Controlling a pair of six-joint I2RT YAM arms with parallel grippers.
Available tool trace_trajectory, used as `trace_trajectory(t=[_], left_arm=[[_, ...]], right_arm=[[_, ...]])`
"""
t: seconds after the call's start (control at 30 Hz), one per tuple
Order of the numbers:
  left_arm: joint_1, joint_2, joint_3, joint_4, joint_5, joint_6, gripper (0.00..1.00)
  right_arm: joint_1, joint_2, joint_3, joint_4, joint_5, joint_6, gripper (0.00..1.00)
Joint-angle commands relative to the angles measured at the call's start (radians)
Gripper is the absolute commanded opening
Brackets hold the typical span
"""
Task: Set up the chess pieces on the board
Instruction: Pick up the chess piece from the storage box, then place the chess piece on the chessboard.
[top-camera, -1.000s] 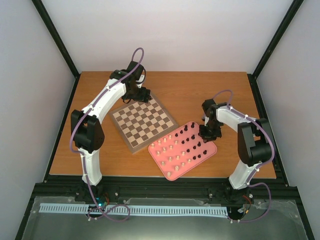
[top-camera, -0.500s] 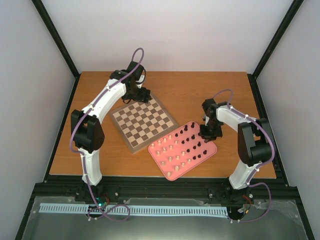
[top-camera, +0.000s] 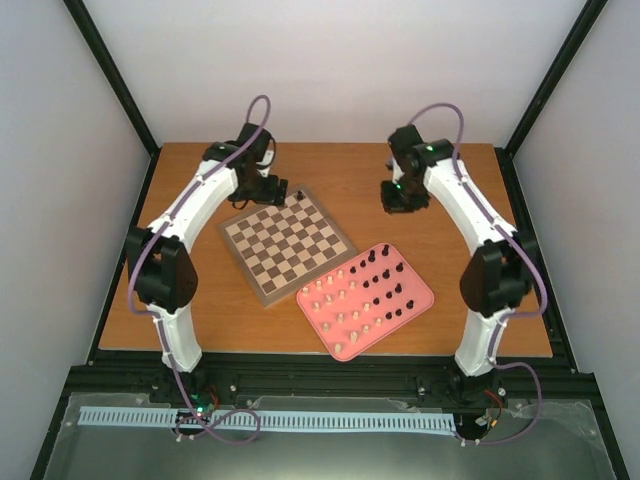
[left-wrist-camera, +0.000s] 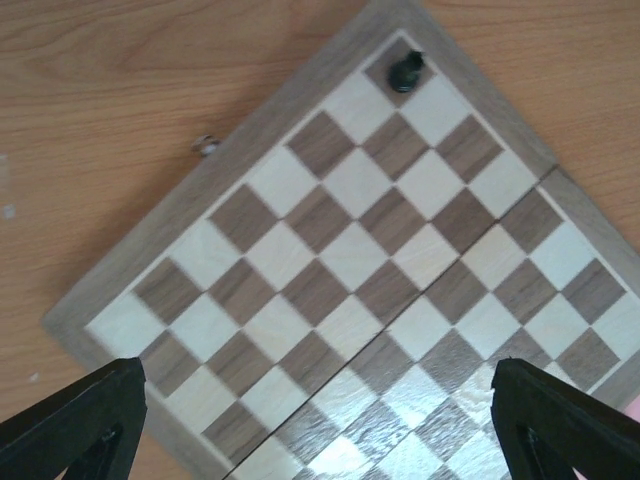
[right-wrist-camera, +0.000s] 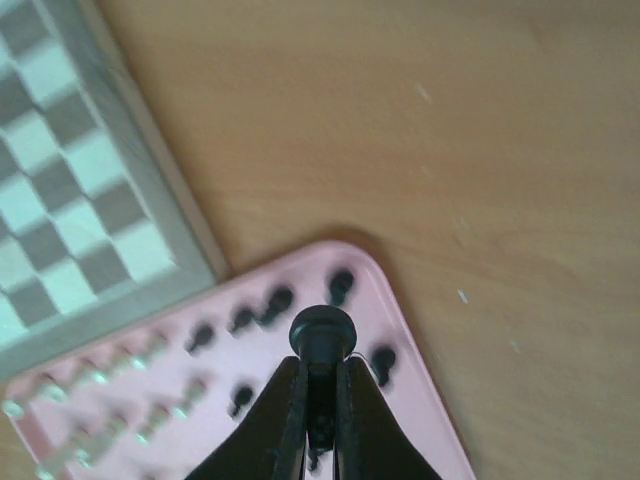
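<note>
Next, my right gripper moves to the left in the top view and down onto the dark square near the board's seam, since that square stands empty.
The board (top-camera: 288, 243) lies left of centre and also shows in the left wrist view (left-wrist-camera: 340, 260). One dark chess piece (top-camera: 300, 194) stands on its far corner square (left-wrist-camera: 405, 72). My left gripper (top-camera: 266, 189) hangs open and empty just left of that corner, its fingers (left-wrist-camera: 80, 420) spread wide over the board. My right gripper (top-camera: 398, 198) is raised above the far table, right of the board. It is shut on a dark chess piece (right-wrist-camera: 322, 335). The other dark pieces (top-camera: 385, 272) and cream pieces (top-camera: 335, 305) stand in the pink tray (top-camera: 422, 295).
In the right wrist view the pink tray (right-wrist-camera: 410, 420) lies below the held piece, with the board's corner (right-wrist-camera: 60, 200) to the left. A small metal clasp (left-wrist-camera: 207, 145) sits on the board's edge. Black frame posts stand at the table's far corners.
My left gripper drew back left from the board's far corner, leaving a dark piece there. My right gripper rose from the tray with a dark piece and swung toward the far side.
</note>
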Motion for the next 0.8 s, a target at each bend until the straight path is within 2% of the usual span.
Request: trace_trajectory(t=[0.0, 0.17, 0.23, 0.43, 0.77], left_arm=[[0.083, -0.101, -0.043, 0.009, 0.017, -0.006, 0.96], [0.124, -0.166, -0.109, 0.014, -0.018, -0.012, 0.98], [0.127, -0.182, -0.138, 0.016, -0.036, -0.011, 0.99], [0.131, -0.207, -0.186, 0.024, -0.014, -0.015, 0.99], [0.131, -0.198, -0.190, 0.031, 0.035, -0.022, 0.99]], right_arm=[[0.079, 0.213, 0.244, -0.080, -0.022, -0.021, 0.03], [0.151, 0.474, 0.655, -0.144, -0.079, -0.007, 0.03], [0.171, 0.549, 0.752, -0.138, -0.119, 0.002, 0.03], [0.231, 0.634, 0.764, -0.037, -0.212, 0.017, 0.03], [0.292, 0.692, 0.705, -0.042, -0.144, 0.018, 0.03]])
